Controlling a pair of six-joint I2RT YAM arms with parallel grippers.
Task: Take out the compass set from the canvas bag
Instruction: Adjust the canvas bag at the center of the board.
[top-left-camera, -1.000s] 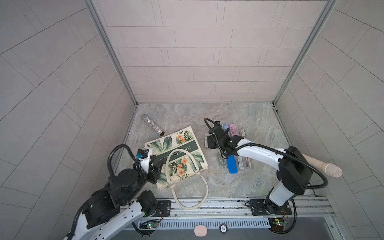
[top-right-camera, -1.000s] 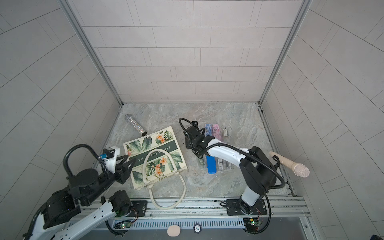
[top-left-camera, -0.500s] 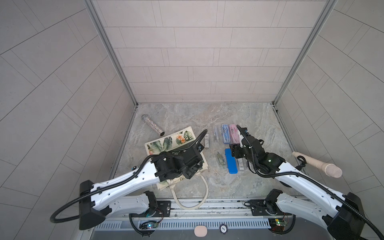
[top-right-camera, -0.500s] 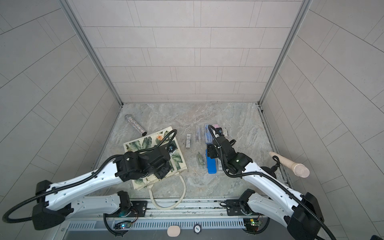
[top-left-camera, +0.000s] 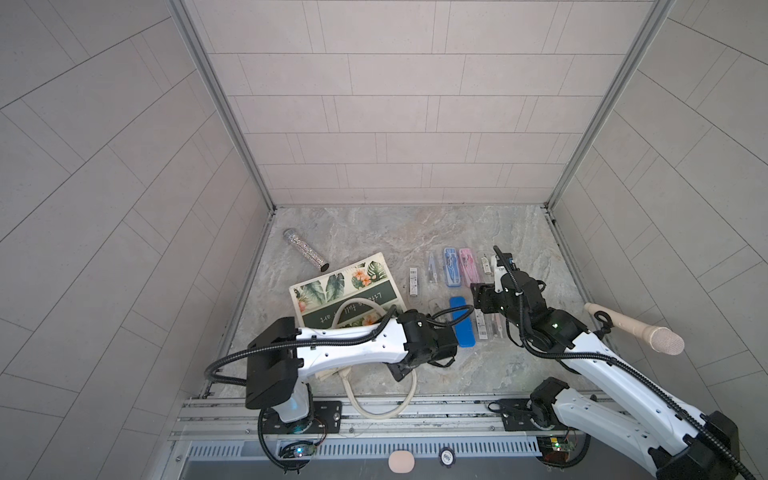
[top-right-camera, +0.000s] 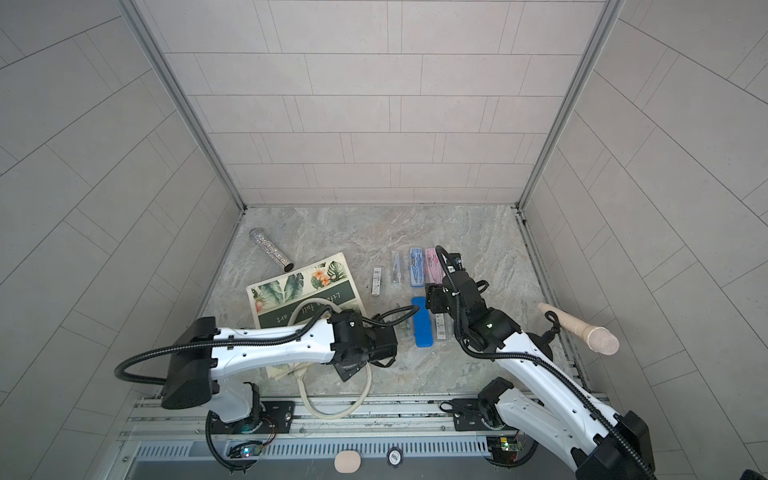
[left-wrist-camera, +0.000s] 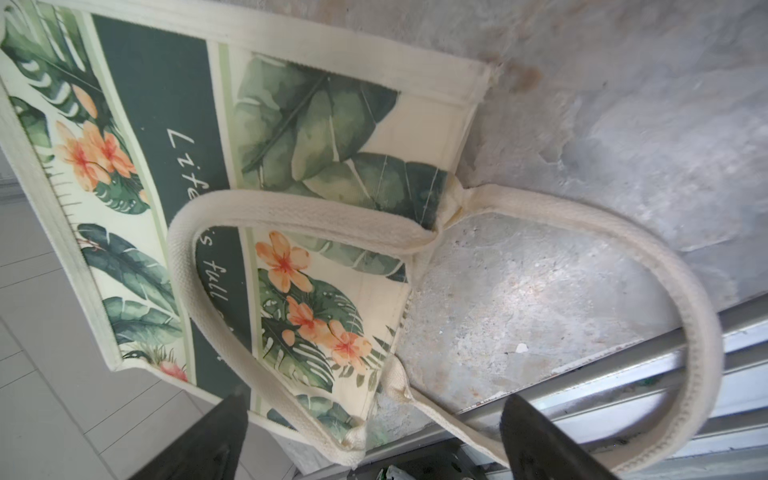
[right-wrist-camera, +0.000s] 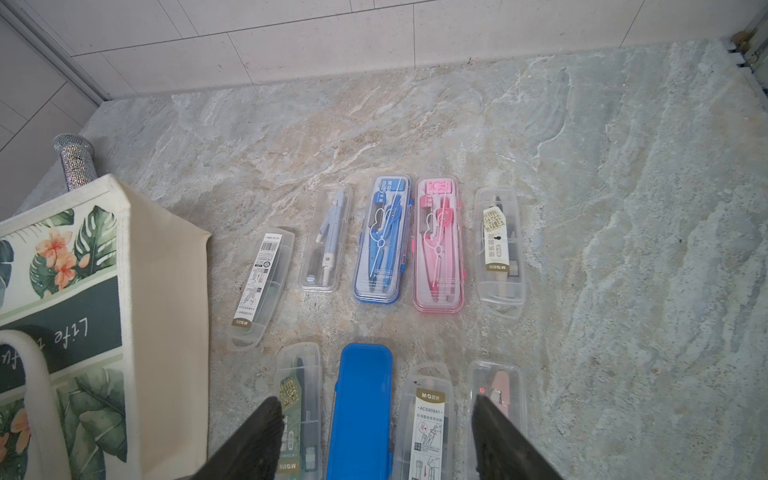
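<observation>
I should lower my left gripper next onto the edge of the bag's opening by the folded handle's root (left-wrist-camera: 424, 246) and close it there, because the canvas bag (left-wrist-camera: 291, 145) lies left of the center and still needs to be slid toward it.
The canvas bag (top-left-camera: 345, 291) (top-right-camera: 299, 291) lies flat on the stone table, print side up, one loop handle folded onto it. My left gripper (top-left-camera: 419, 368) (top-right-camera: 365, 370) hangs open over the bag's mouth corner; in the left wrist view the left gripper (left-wrist-camera: 376, 397) frames that corner of the bag (left-wrist-camera: 291, 145) and a handle (left-wrist-camera: 623, 270). Several compass set cases lie in rows right of the bag, among them a blue case (top-left-camera: 462, 322) (right-wrist-camera: 361, 407) and a pink one (right-wrist-camera: 438, 245). My right gripper (top-left-camera: 484, 297) (right-wrist-camera: 374, 401) hovers open over the near row. The bag's inside is hidden.
A glittery silver tube (top-left-camera: 305, 251) (right-wrist-camera: 75, 160) lies behind the bag near the left wall. A beige handle with a mesh head (top-left-camera: 631, 330) juts in at the right. The metal rail (top-left-camera: 374, 411) runs along the front; one bag handle (top-left-camera: 382, 409) drapes over it.
My left arm has swung from the left side out across the bag's front and its jaws have opened wider. My right arm has drawn back rightward, away from the bag, over the cases.
</observation>
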